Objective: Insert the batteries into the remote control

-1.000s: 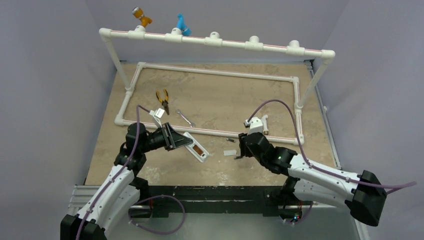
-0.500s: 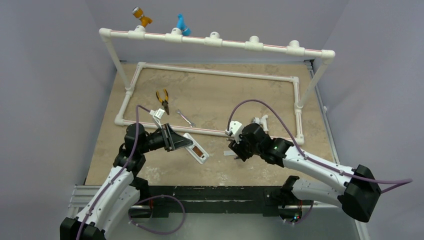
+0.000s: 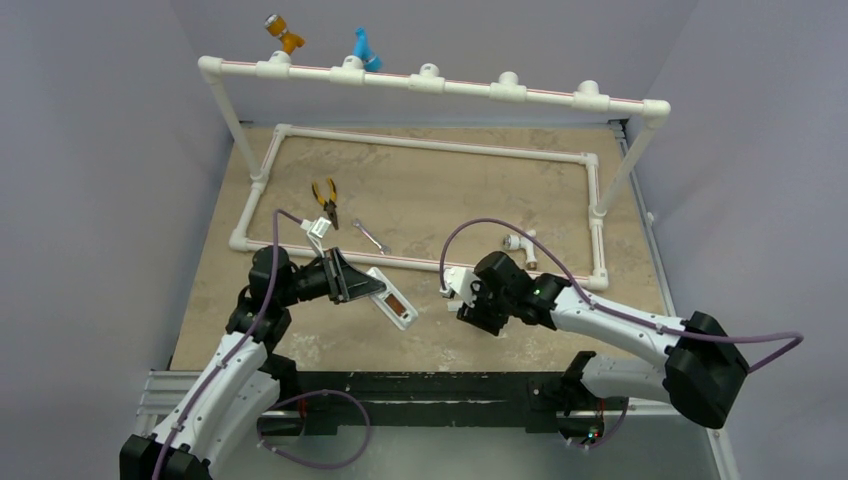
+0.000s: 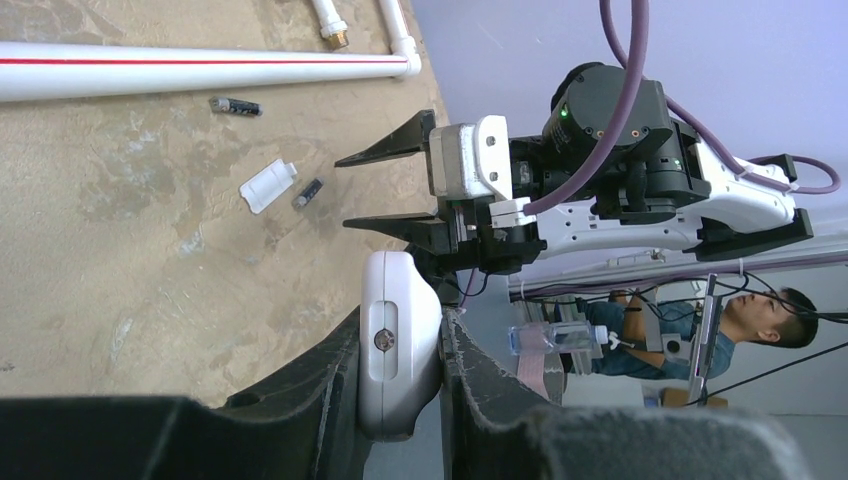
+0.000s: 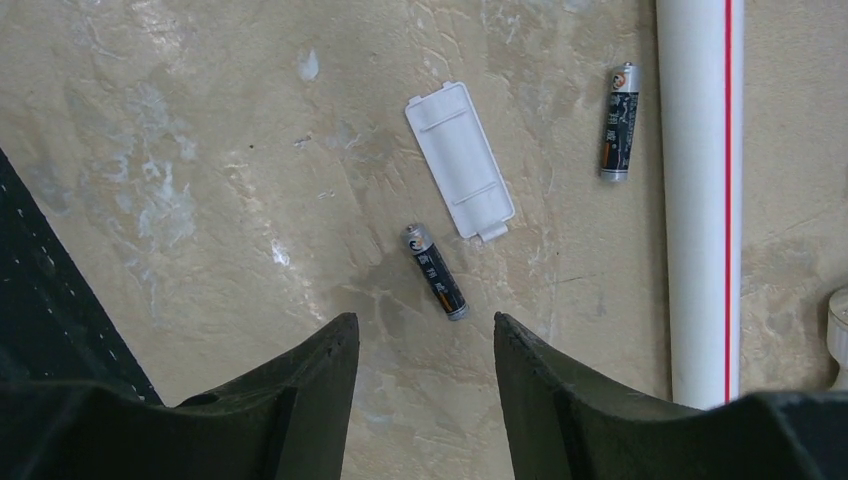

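Note:
The battery by the cover piece (image 5: 461, 173) is in line with the gap between my open fingers, so I will lower my right gripper over its black middle (image 5: 436, 272) and close.
My left gripper (image 3: 352, 281) is shut on the white remote control (image 3: 392, 298) and holds it tilted above the table, its open compartment facing up. In the left wrist view the remote (image 4: 398, 345) is clamped between my fingers. My right gripper (image 5: 425, 325) is open and points down just above the table. One battery (image 5: 435, 271) lies just ahead of its fingertips. The second battery (image 5: 619, 122) lies beside the white pipe. The flat white cover piece (image 5: 461, 173) lies between them. The left wrist view shows both batteries (image 4: 307, 192) (image 4: 235, 105) and the open right gripper (image 4: 341, 191). The top view hides them under the right arm.
A white PVC pipe frame (image 3: 430, 145) lies on the table, and its near bar (image 5: 697, 200) runs close to the batteries. Yellow-handled pliers (image 3: 325, 200) and a silver wrench (image 3: 371, 236) lie inside it. A small white pipe fitting (image 3: 520, 243) lies at the right.
My right arm has swung left and turned its gripper downward over the nearer battery and the cover. The left arm and the remote have not moved.

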